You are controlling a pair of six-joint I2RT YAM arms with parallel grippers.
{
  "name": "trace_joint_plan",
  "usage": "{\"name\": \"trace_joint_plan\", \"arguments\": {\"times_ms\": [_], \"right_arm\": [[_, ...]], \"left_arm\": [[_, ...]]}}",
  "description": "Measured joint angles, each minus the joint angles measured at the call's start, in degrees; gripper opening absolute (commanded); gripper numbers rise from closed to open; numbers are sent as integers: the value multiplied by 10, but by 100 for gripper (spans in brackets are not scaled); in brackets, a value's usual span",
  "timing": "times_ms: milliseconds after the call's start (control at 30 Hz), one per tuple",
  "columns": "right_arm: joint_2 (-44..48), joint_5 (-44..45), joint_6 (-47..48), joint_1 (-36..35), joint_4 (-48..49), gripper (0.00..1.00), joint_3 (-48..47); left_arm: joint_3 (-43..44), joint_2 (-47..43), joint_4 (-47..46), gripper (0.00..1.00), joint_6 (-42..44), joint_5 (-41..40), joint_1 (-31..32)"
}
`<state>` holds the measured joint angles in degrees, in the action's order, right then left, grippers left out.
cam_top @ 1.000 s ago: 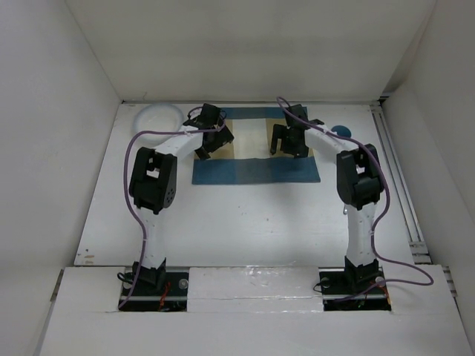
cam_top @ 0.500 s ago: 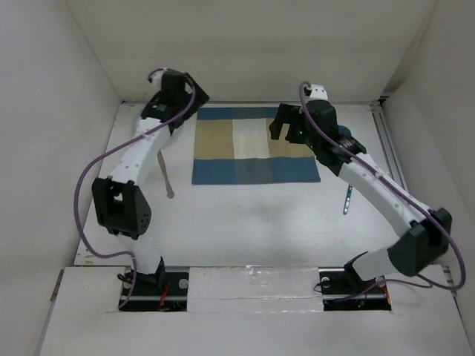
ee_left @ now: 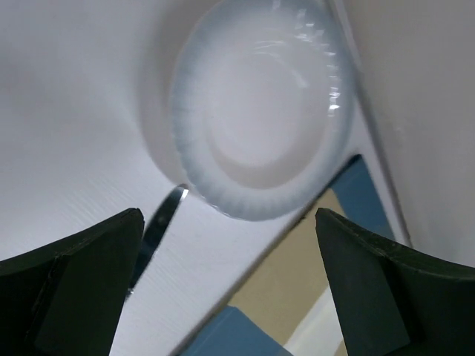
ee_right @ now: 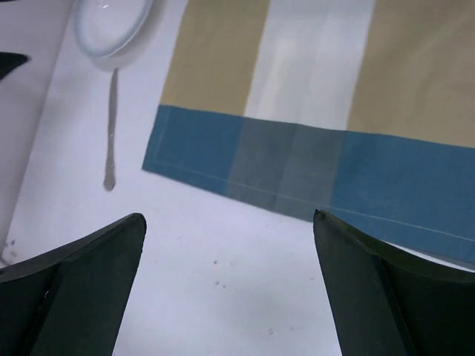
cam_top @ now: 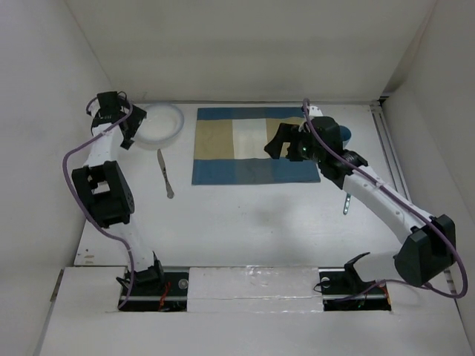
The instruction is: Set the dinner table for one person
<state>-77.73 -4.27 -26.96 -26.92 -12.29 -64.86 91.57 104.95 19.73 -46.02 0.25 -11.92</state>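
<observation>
The plate is ahead of my left gripper's open fingers. My left gripper should next go down toward it and close with its fingers on both sides of the plate's rim nearest the side (cam_top: pixel 138 127) (ee_left: pixel 209 20).
The dinner table (cam_top: pixel 245 215) is a wide white top. A blue-and-tan placemat (cam_top: pixel 252 144) lies at its far middle. Left of the mat sit a white plate (cam_top: pixel 162 122) and a knife (cam_top: pixel 165 174). My left gripper (cam_top: pixel 130 132) hovers open beside the plate's left rim, holding nothing. In the left wrist view the plate (ee_left: pixel 260 111) and the knife (ee_left: pixel 159 222) lie ahead of the open left gripper (ee_left: pixel 226 216). My right gripper (cam_top: pixel 280 147) hangs open over the mat's right part. In the right wrist view the right gripper (ee_right: pixel 228 216) frames bare table just off the placemat (ee_right: pixel 297 111).
A fork (cam_top: pixel 346 202) lies on the table right of the mat, under the right forearm. A blue cup (cam_top: pixel 344 133) is partly hidden behind the right arm. White walls close the table on the left, back and right. A rail (cam_top: pixel 397 178) runs along the right side.
My left arm has swung from over the mat's left part out to the far left beside the plate. My right arm has stretched out, with its gripper still over the mat. Both stay open.
</observation>
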Motion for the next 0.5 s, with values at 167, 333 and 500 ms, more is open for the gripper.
{"name": "trace_joint_plan", "arguments": {"times_ms": [167,333,500], "right_arm": [[29,-58,12,-19,8,100,2],[73,-67,27,-45,22,100,8],[92,-69,33,-50,31,100,20]], "left_arm": [[-11,87,-5,100,-10,31,-33],[-11,144,-10,100,-15,38,-34],[-4,163,-40,100,-19,45,-31]]}}
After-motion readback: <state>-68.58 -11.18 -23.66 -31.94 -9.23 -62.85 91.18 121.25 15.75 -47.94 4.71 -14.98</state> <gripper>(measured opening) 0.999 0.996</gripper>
